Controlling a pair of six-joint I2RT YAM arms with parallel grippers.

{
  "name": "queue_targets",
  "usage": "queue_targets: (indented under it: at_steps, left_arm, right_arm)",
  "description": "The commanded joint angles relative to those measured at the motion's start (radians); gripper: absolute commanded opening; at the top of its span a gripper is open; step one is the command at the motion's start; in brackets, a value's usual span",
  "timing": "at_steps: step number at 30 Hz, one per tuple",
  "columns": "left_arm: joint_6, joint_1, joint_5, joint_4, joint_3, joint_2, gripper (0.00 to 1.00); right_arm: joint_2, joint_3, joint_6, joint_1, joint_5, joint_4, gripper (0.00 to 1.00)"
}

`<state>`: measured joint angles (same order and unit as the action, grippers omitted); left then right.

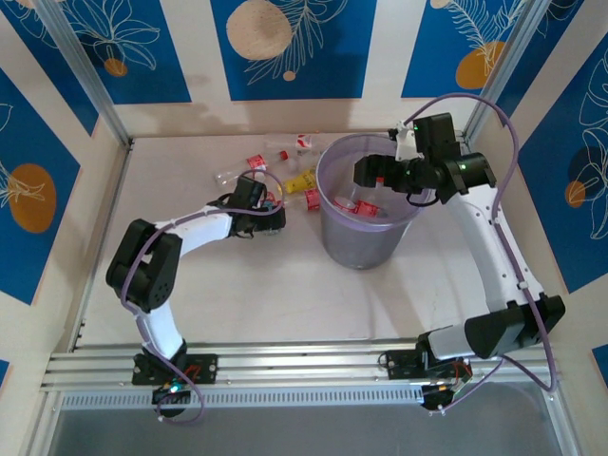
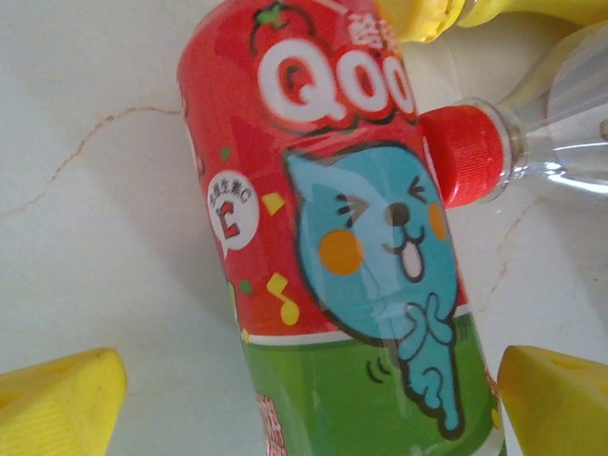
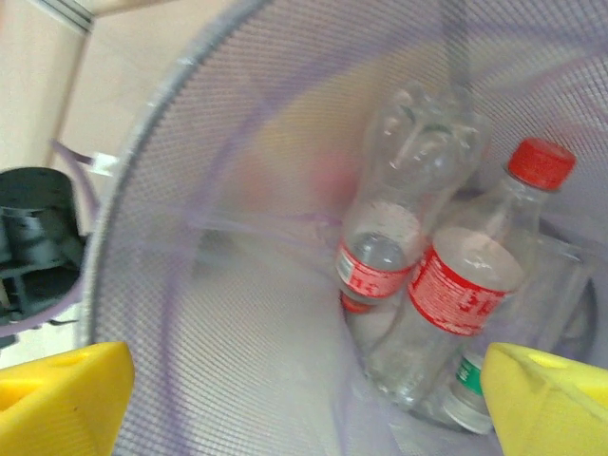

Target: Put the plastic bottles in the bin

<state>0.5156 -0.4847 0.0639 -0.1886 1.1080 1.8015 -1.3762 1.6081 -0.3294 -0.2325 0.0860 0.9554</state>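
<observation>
I need to move my left gripper down to the green part of the red and green labelled bottle (image 2: 342, 266) next and close my fingers.
The lavender mesh bin (image 1: 334, 233) stands right of centre. My right gripper (image 1: 366, 173) hangs open over its rim with nothing in it. Looking down past that gripper (image 3: 304, 404), clear red-labelled bottles (image 3: 465, 285) lie in the bin (image 3: 190, 237), one with a red cap. My left gripper (image 1: 271, 217) is low on the table, left of the bin. It is open, its yellow fingers (image 2: 66, 399) on either side of a red and green labelled bottle (image 2: 342, 266) lying on the table. A red-capped clear bottle (image 2: 465, 157) touches that one.
More bottles lie on the table behind the left gripper: a yellow one (image 1: 302, 180), a red-labelled one (image 1: 255, 163) and one near the back wall (image 1: 304, 142). Aluminium frame posts (image 1: 90, 85) stand at the back corners.
</observation>
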Motion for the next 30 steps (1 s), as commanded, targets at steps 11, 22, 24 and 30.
queue_targets:
  at_steps: [11, 22, 24, 30]
  left_arm:
    - [0.007, 0.0, -0.006, -0.012, -0.003, 0.051, 0.8]
    - [0.011, 0.0, 0.004, 0.011, -0.038, 0.03, 0.57]
    - [0.012, 0.0, 0.007, 0.013, -0.046, 0.015, 0.53]
    - [-0.003, 0.0, 0.02, 0.0, -0.06, -0.043, 0.51]
  right_arm:
    - [0.095, -0.073, -0.063, 0.019, 0.15, -0.104, 0.95]
    - [0.118, -0.094, -0.081, 0.023, 0.182, -0.125, 0.95]
    - [0.121, -0.094, -0.088, 0.024, 0.194, -0.133, 0.95]
    - [0.12, -0.093, -0.084, 0.026, 0.213, -0.142, 0.95]
